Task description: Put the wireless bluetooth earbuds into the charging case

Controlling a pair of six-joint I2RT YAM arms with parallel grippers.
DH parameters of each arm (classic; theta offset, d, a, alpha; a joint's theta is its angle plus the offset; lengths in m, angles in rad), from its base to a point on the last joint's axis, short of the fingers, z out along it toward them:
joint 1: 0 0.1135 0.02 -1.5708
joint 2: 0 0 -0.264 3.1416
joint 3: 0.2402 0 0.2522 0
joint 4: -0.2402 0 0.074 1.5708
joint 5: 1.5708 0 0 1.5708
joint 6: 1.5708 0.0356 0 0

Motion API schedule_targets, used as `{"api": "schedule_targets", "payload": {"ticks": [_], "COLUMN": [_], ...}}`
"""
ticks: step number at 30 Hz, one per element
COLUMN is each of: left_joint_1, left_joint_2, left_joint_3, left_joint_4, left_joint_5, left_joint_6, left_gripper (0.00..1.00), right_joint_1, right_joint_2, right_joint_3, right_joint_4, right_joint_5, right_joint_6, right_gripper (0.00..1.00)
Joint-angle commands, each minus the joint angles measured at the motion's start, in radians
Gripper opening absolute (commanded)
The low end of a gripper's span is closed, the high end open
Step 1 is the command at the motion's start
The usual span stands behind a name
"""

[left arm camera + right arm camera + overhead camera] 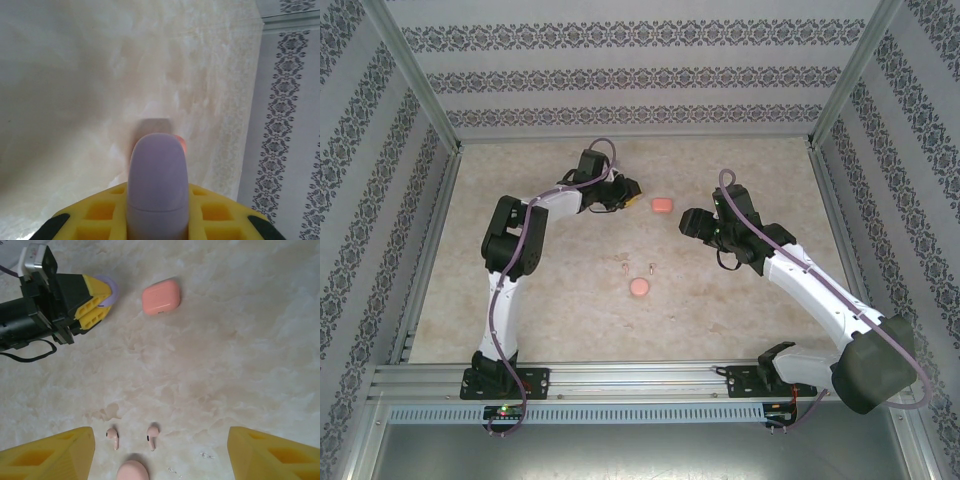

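Note:
My left gripper moves down toward the second salmon case next and lets go of the purple case [158, 185] beside it, as that bare tabletop spot is below my gripper.
Two pale salmon earbuds [113, 437] [152, 435] lie side by side on the marble tabletop, also seen from above as earbuds [624, 268] [649, 267]. A salmon charging case [640, 287] [132, 471] rests just near of them. My right gripper [162, 440] [695, 222] hovers open above and beyond the earbuds, with nothing between its yellow fingers [55, 455]. My left gripper [625, 190] [158, 200] [97, 302] is shut on a closed purple case [158, 185] [112, 290], held above the table at the back.
A second salmon case [662, 205] [161, 296] lies closed just right of the left gripper; an orange sliver [184, 145] peeks from behind the purple case. Patterned walls and metal posts [415, 75] enclose the table.

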Motion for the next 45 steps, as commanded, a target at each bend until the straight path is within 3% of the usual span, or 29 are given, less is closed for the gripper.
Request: {"api": "schedule_targets", "payload": {"ticks": [1, 11, 20, 45], "left_joint_1": [-0.012, -0.033, -0.042, -0.013], "left_joint_2": [0.025, 0.07, 0.07, 0.002], "left_joint_3": [0.056, 0.102, 0.135, 0.123], "left_joint_4": [-0.09, -0.156, -0.277, -0.34], "left_joint_5": [0.007, 0.002, -0.061, -0.196], "left_joint_6": [0.026, 0.07, 0.147, 0.291], "left_gripper": [0.03, 0.09, 0.35, 0.43], "right_joint_1": [-0.01, -0.011, -0.012, -0.021], "right_joint_2": [0.007, 0.014, 0.013, -0.014], "right_joint_3": [0.012, 0.011, 0.007, 0.006], "right_joint_4": [0.004, 0.004, 0.005, -0.015], "right_joint_5": [0.017, 0.024, 0.024, 0.031], "right_joint_6": [0.004, 0.001, -0.002, -0.01], "right_gripper": [0.71, 0.71, 0.71, 0.72]}}
